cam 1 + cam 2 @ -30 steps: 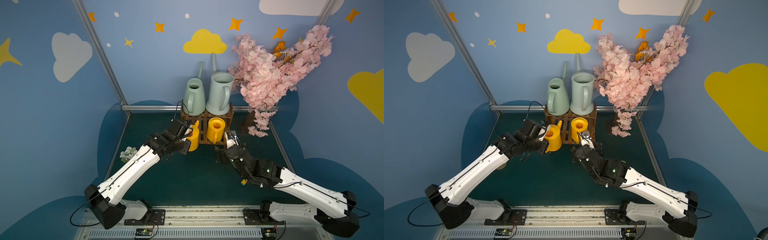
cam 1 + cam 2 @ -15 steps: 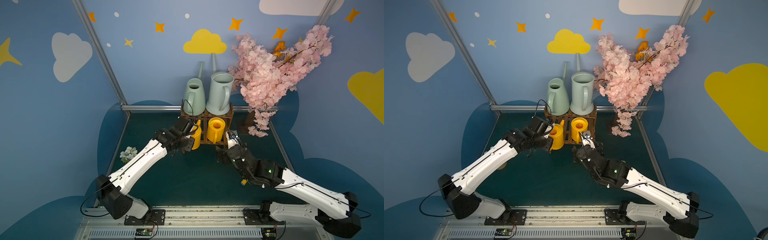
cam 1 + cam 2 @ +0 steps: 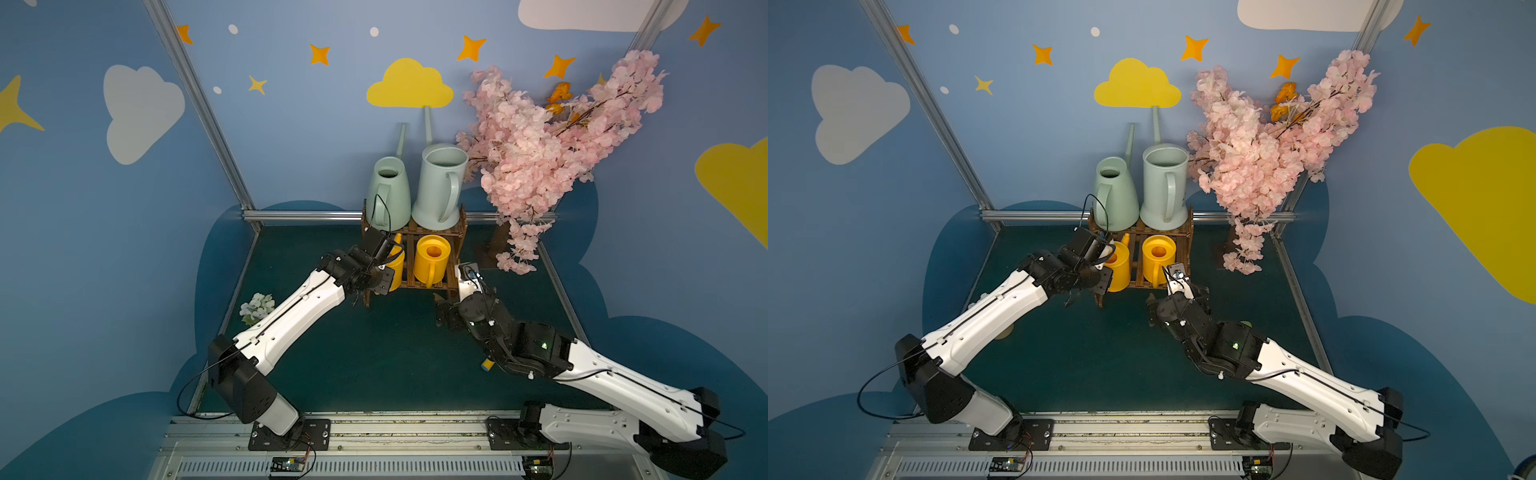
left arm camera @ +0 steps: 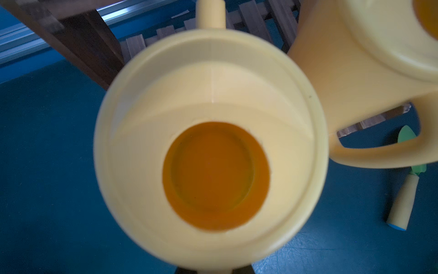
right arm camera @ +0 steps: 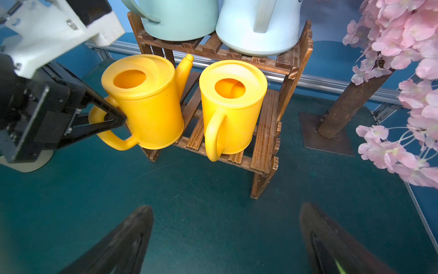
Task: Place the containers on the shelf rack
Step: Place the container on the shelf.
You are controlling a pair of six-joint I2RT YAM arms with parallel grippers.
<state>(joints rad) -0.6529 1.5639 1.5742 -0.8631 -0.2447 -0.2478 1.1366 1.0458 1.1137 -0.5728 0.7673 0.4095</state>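
Observation:
The left gripper will next carry the second yellow container outward over the open slats of the lower shelf and let go of its handle there, because the container's base still overlaps the edge of the shelf.
The dark-brown shelf rack [image 3: 457, 232] [image 3: 1187, 232] [image 5: 263, 132] stands at the back. Two tall containers, pale green [image 3: 388, 195] and pale blue [image 3: 440, 183], stand on its top tier. A yellow container [image 3: 432, 259] [image 5: 231, 109] sits on the lower shelf's right half. My left gripper [image 5: 111, 118] [image 3: 376, 278] is shut on the handle of a second yellow container [image 5: 144, 102] [image 4: 211, 142] [image 3: 1119, 266]. That container's base is over the lower shelf's left edge, and I cannot tell whether it rests there. My right gripper [image 5: 225, 211] stands open and empty, low over the mat in front of the rack.
A pink blossom tree [image 3: 552, 137] leans over the rack's right side, its brown base [image 5: 327, 132] on the mat. A small pot of white flowers [image 3: 257, 307] sits by the left wall. A green-and-yellow toy shovel [image 4: 403, 189] lies under my right arm.
My left arm has carried the yellow container slightly right and back, at the left end of the rack's lower shelf. The right arm has barely moved.

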